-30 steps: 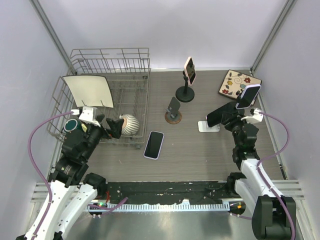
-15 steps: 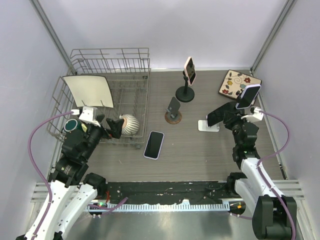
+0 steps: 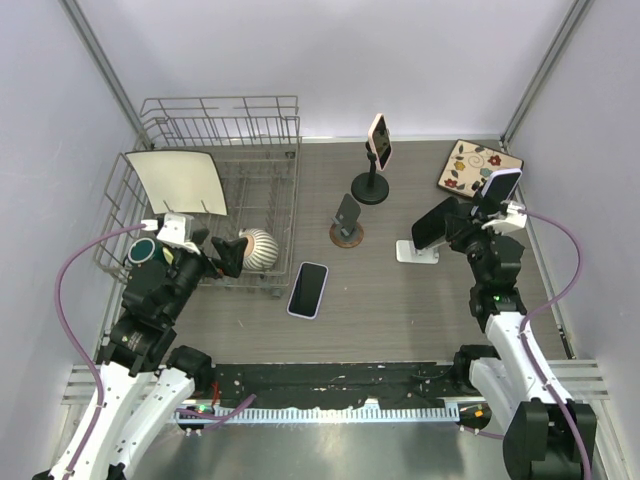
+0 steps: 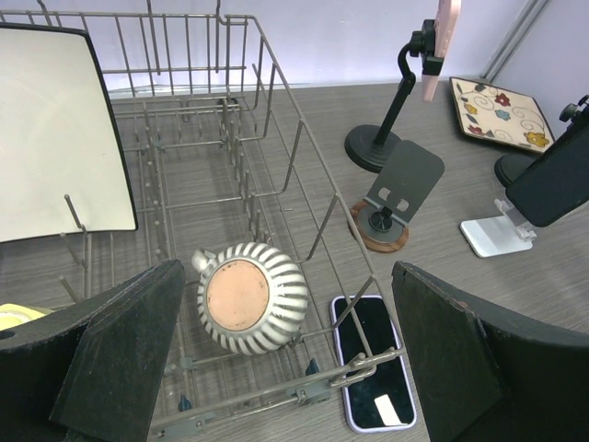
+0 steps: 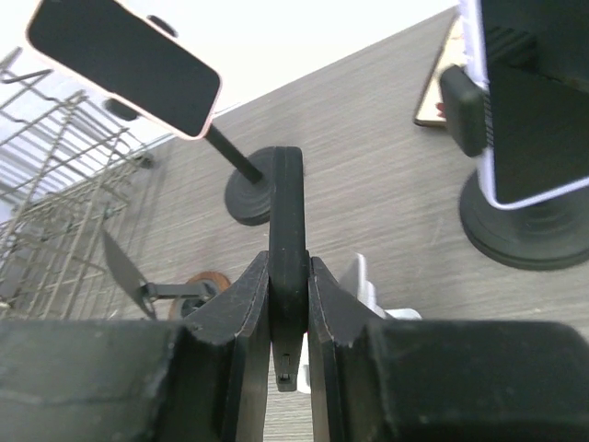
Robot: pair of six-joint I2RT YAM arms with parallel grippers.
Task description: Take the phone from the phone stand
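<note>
My right gripper should go down left in the top view, onto the bare tabletop beside the purple-edged phone, and release the black phone.
My right gripper is shut on a black phone, held edge-on between its fingers in the right wrist view. The phone is tilted just over the white phone stand. I cannot tell if it still touches the stand. My left gripper is open and empty at the front of the wire dish rack, above a striped mug. The black phone and white stand also show in the left wrist view.
A purple-edged phone lies flat on the table. A pink phone sits on a black pole stand. Another phone sits on a stand at right. There is also an unoccupied grey stand, a floral plate and a white plate in the rack.
My right gripper has moved slightly up and away with the black phone in it. The left arm has not moved.
</note>
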